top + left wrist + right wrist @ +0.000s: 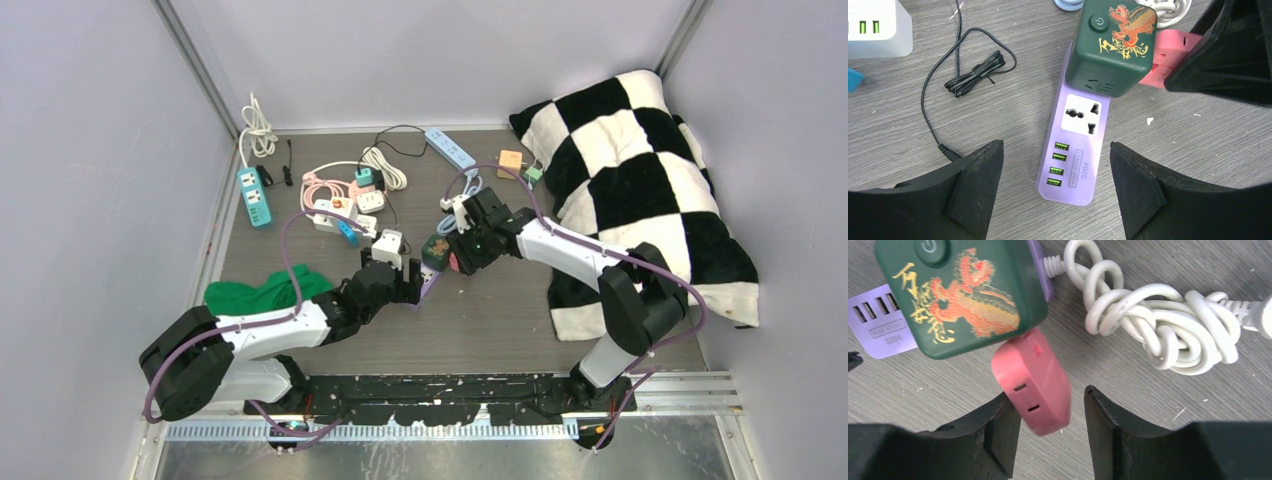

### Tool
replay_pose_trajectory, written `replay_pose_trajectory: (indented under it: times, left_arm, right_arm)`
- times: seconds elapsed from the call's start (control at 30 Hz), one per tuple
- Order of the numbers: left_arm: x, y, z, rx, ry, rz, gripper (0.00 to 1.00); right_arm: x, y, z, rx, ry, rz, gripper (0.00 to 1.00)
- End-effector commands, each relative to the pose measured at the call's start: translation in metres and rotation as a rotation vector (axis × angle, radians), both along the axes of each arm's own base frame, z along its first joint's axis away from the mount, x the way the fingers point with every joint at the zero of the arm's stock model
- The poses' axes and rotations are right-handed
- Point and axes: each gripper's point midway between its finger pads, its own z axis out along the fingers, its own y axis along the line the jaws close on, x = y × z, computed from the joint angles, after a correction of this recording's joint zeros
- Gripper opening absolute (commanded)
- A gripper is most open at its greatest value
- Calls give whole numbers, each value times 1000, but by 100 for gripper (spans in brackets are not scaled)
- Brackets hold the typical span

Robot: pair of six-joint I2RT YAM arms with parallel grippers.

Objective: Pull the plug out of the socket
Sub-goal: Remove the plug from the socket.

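Observation:
My right gripper turns and centers its fingers along the pink plug's sides next, before closing.
A purple power strip (1075,155) lies on the wooden table with a dark green cube adapter (1110,47) plugged into its far end. A pink plug (1035,380) sticks out of the cube's side. My right gripper (1050,425) is open around the pink plug, which lies against the left finger with a gap to the right finger. My left gripper (1055,190) is open and straddles the strip's USB end without touching it. In the top view the two grippers (395,275) (462,245) meet at the cube (437,250) in the middle of the table.
The strip's coiled white cable (1158,325) lies beside the cube. A black cable (973,75) and a white strip (875,27) lie to the left. A checkered pillow (640,190), a green cloth (265,290) and several other power strips (255,195) are around.

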Motion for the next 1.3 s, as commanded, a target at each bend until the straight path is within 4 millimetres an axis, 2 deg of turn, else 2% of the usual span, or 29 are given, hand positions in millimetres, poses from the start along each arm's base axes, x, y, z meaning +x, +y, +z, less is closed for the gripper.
replay_pose_trajectory:
  times: [0.0, 0.13, 0.27, 0.43, 0.9, 1.07, 1.27]
  left_arm:
    - [4, 2, 5, -23, -17, 30, 79]
    - [4, 0, 5, -26, -17, 18, 79]
    - [3, -2, 6, -32, -22, 1, 81]
    - [3, -4, 8, -36, -33, -16, 82]
    - [2, -7, 10, -39, -55, -47, 82]
    - [1, -17, 15, -39, -108, -129, 82]
    - [7, -24, 19, 47, -219, -232, 84]
  right_arm:
    - [9, -2, 26, 61, -62, 47, 50]
    - [8, 0, 26, 112, -42, 84, 50]
    - [-7, 12, 27, 187, 11, 164, 50]
    - [-17, 21, 27, 230, 25, 267, 57]
    - [4, 14, 10, 139, -80, 419, 66]
    - [4, 20, 5, 167, -86, 448, 65]
    - [12, 22, 3, 174, -152, 444, 60]
